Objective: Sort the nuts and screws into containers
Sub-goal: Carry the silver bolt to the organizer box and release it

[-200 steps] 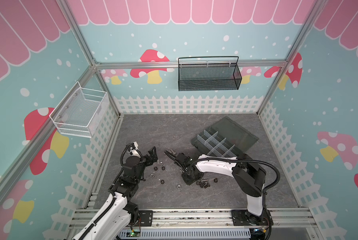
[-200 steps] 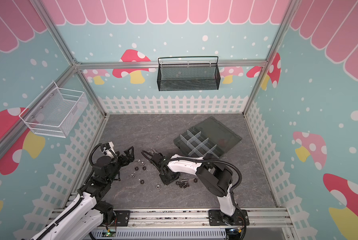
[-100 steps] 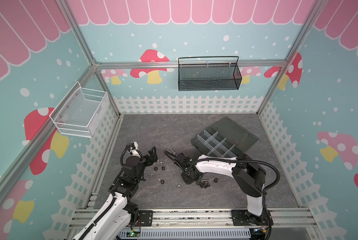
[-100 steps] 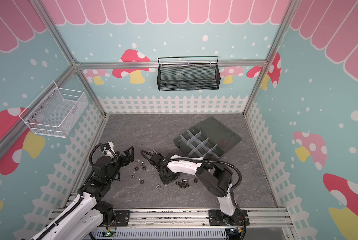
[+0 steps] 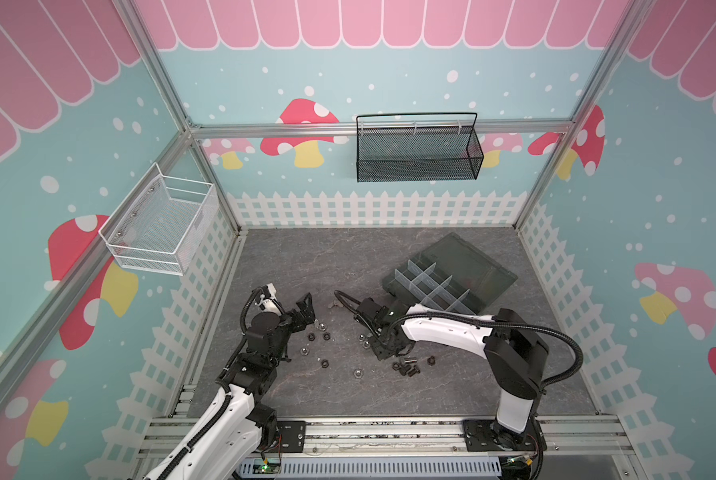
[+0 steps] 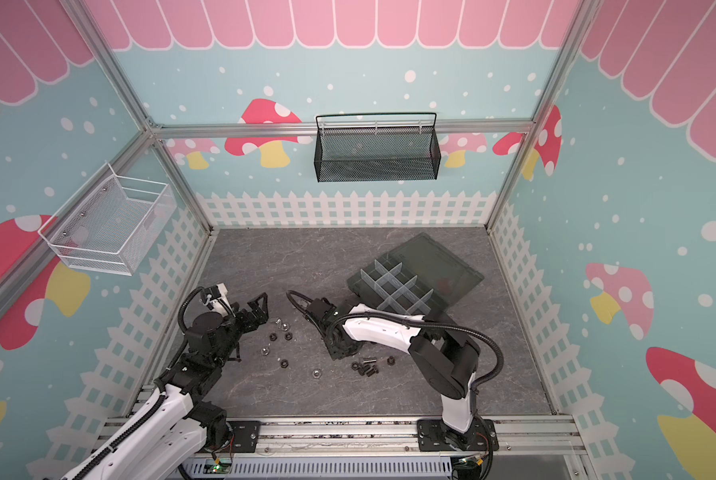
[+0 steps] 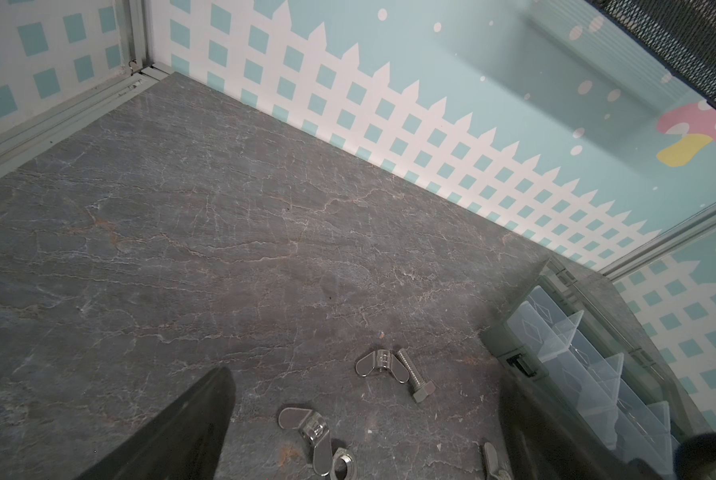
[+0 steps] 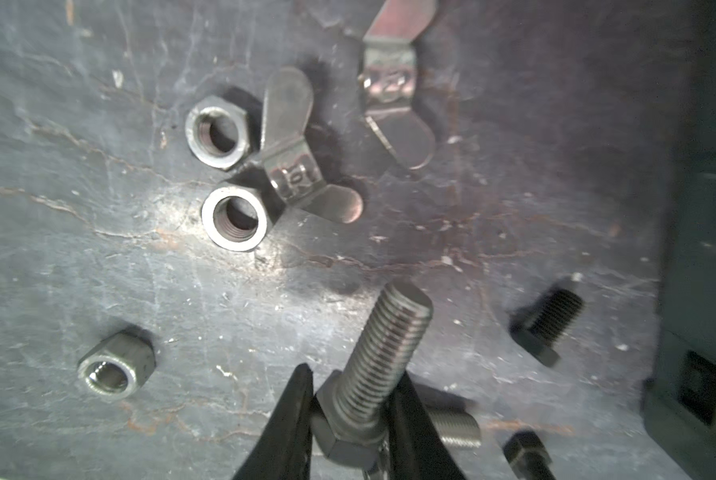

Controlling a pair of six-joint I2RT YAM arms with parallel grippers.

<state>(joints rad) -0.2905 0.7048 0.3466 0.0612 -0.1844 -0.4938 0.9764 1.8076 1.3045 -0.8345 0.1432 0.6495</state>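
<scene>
I should next lift my right gripper and carry the silver screw over the near end of the grey organizer, then let it go, because the side of the organizer blocks the low way in.
In the right wrist view my right gripper [image 8: 352, 399] is shut on a silver screw [image 8: 385, 353], gripped at its hex head just above the floor. In both top views it hangs low among the loose parts [image 5: 383, 351]. Silver nuts [image 8: 235, 218] and black screws [image 8: 547, 328] lie around it. My left gripper [image 5: 306, 311] is open and holds nothing; a silver screw [image 7: 414, 378] lies on the floor below it. Black nuts [image 5: 311, 336] lie between the arms. The containers, an open grey organizer [image 5: 393, 282], sit at the back right.
Silver wing nuts [image 8: 298, 166] lie among the hex nuts. A black mesh basket [image 5: 416, 153] hangs on the back wall, a white wire basket [image 5: 160, 228] on the left wall. The organizer's lid [image 5: 468, 262] lies flat behind its compartments.
My right gripper's jaws have narrowed onto the silver screw. My right arm has risen a little and shifted slightly to the back right; my left arm has not visibly shifted.
</scene>
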